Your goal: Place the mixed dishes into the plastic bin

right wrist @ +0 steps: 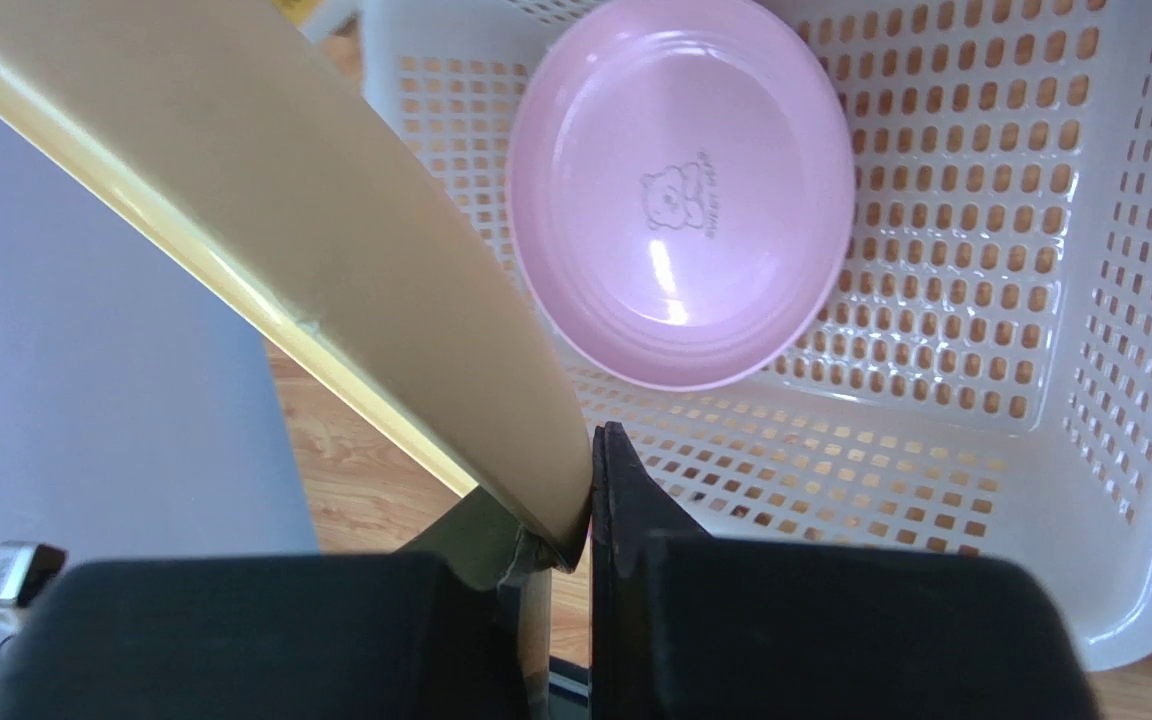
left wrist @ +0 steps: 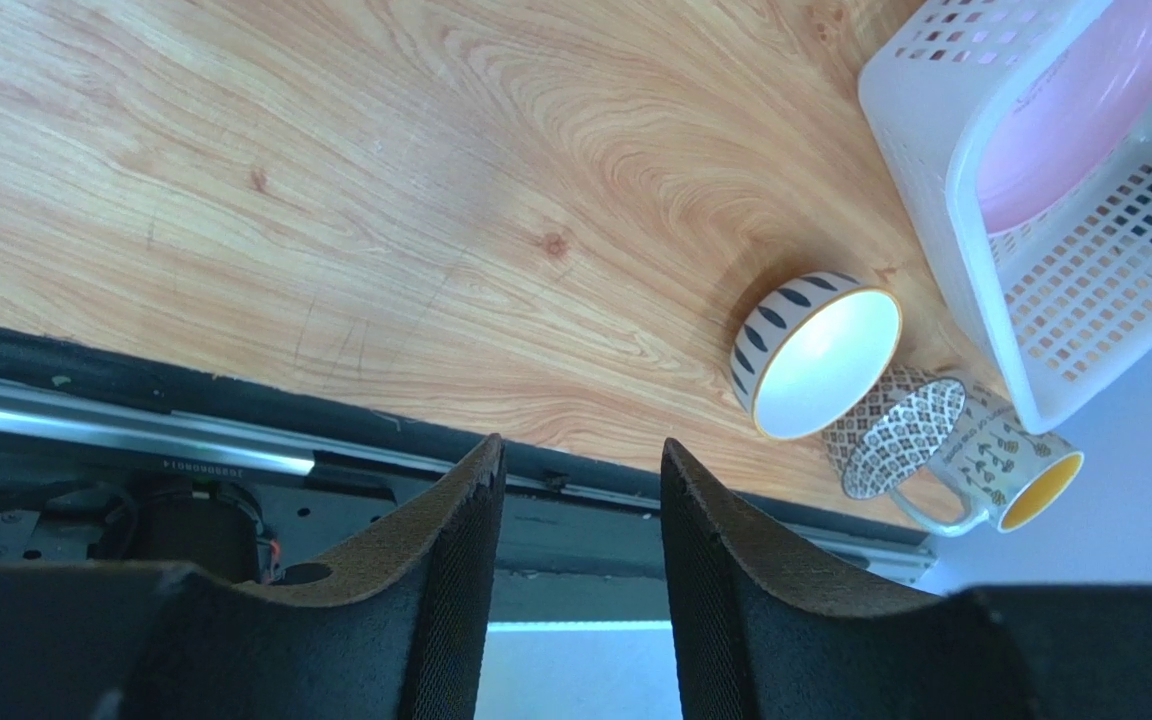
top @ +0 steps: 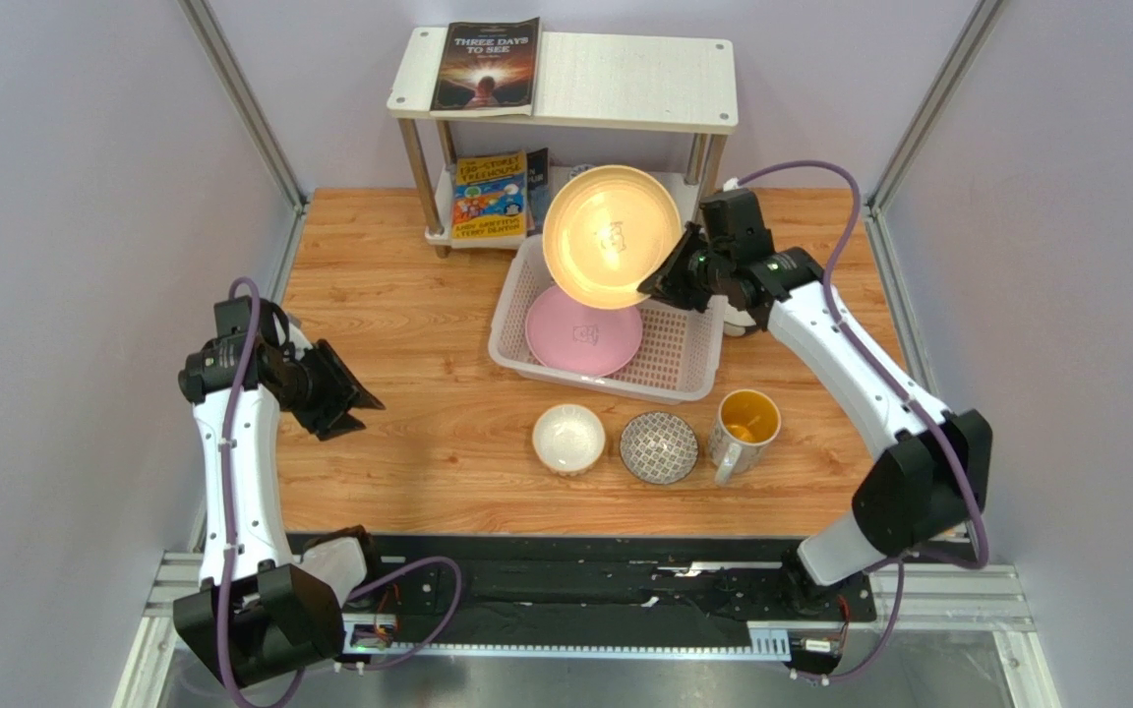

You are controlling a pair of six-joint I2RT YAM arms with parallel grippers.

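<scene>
My right gripper lowers the pale yellow plate onto the pink plate (top: 584, 334) (right wrist: 683, 194) in the plastic bin next.
My right gripper (top: 672, 276) is shut on the rim of the pale yellow plate (top: 611, 236) and holds it tilted up over the plastic bin (top: 676, 354). In the right wrist view the plate (right wrist: 282, 225) fills the left above the bin's mesh base (right wrist: 928, 300). The pink plate (top: 583, 331) lies flat in the bin, seen too in the right wrist view (right wrist: 683, 188). A white bowl (top: 568, 438), a grey patterned bowl (top: 658, 447) and a yellow-lined mug (top: 744, 427) stand in a row on the table in front of the bin. My left gripper (top: 355, 400) is open and empty at the table's left side.
A white two-tier shelf (top: 632, 81) with books stands behind the bin. The table's near edge and a black rail (left wrist: 237, 435) lie under my left gripper (left wrist: 579, 495). Frame posts rise at the back corners.
</scene>
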